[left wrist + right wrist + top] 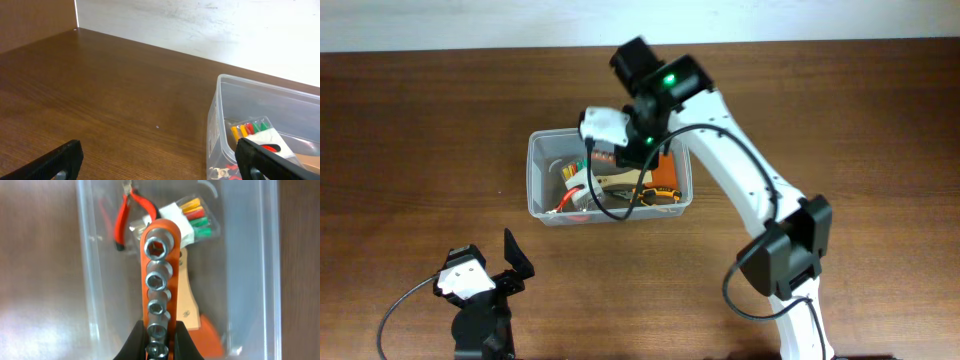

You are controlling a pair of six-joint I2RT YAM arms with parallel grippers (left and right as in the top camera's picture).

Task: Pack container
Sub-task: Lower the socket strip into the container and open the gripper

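I should lower my right gripper into the container [542, 178] next and release the socket bar beyond the wood-handled tool, because that long part of the container's bottom is empty.
The clear plastic container [542, 178] stands at the table's middle; it also shows in the left wrist view [222, 125] and in the right wrist view [87, 280]. My right gripper [159, 330] is shut on an orange socket rail [157, 270] carrying several metal sockets, held above the container; from overhead the gripper [630, 150] hangs over the tub. Inside lie red-handled pliers [127, 212], a small clear box of coloured bits [192, 217] and an orange tool [665, 180]. My left gripper [505, 265] is open and empty near the front left.
A wood-handled tool [192, 297] lies in the container under the rail. The white wall [200, 25] borders the table's far edge. Bare wood table [420, 150] lies left of the container.
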